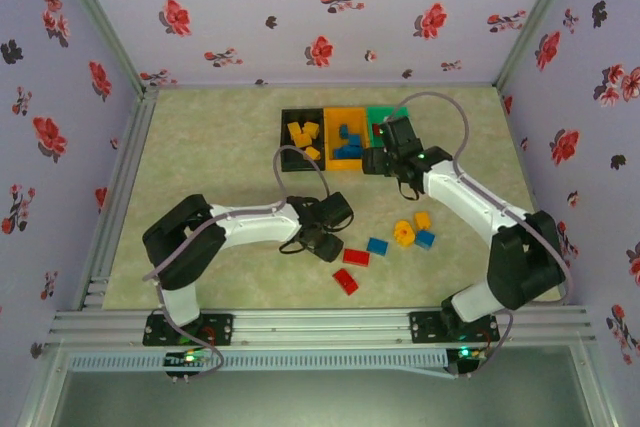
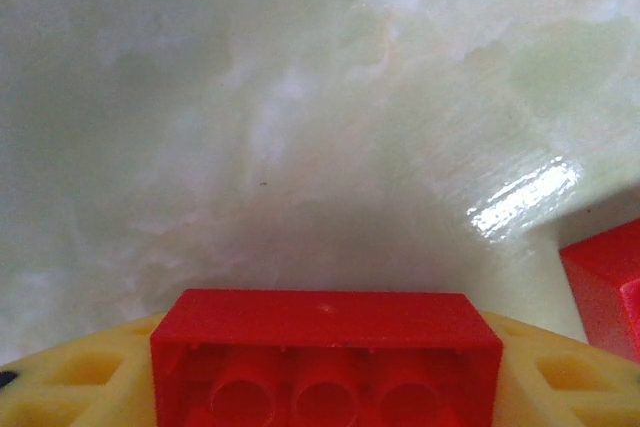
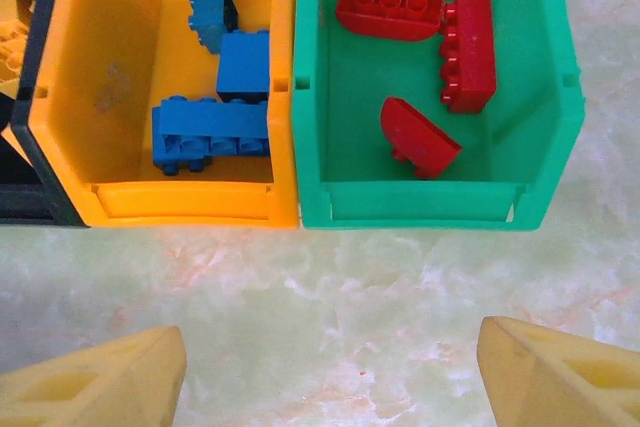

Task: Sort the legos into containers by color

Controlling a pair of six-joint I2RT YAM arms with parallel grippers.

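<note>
I will lift the red lego with my left gripper, carry it outward over the green container (image 3: 430,205) already holding red legos and let it go, since that container is outward of the gripper.
My left gripper (image 2: 325,372) is shut on a red lego (image 2: 325,347) that fills the gap between its yellow fingers (image 2: 70,387), low over the table. Another red lego (image 2: 608,287) lies just to its right. In the top view the left gripper (image 1: 325,242) sits beside two loose red legos (image 1: 356,257) (image 1: 345,281). My right gripper (image 3: 330,367) stands open and empty over bare table in front of the orange container (image 3: 60,97) with blue legos (image 3: 215,127) and the green container (image 3: 430,205) with three red legos (image 3: 390,5). The black container (image 1: 287,119) holds yellow legos (image 1: 303,135).
Loose on the table to the right of my left gripper lie a blue lego (image 1: 377,245), a rounded yellow piece (image 1: 403,232), an orange-yellow one (image 1: 422,219) and another blue one (image 1: 425,239). The three containers stand side by side at the back, and flowered walls enclose the table.
</note>
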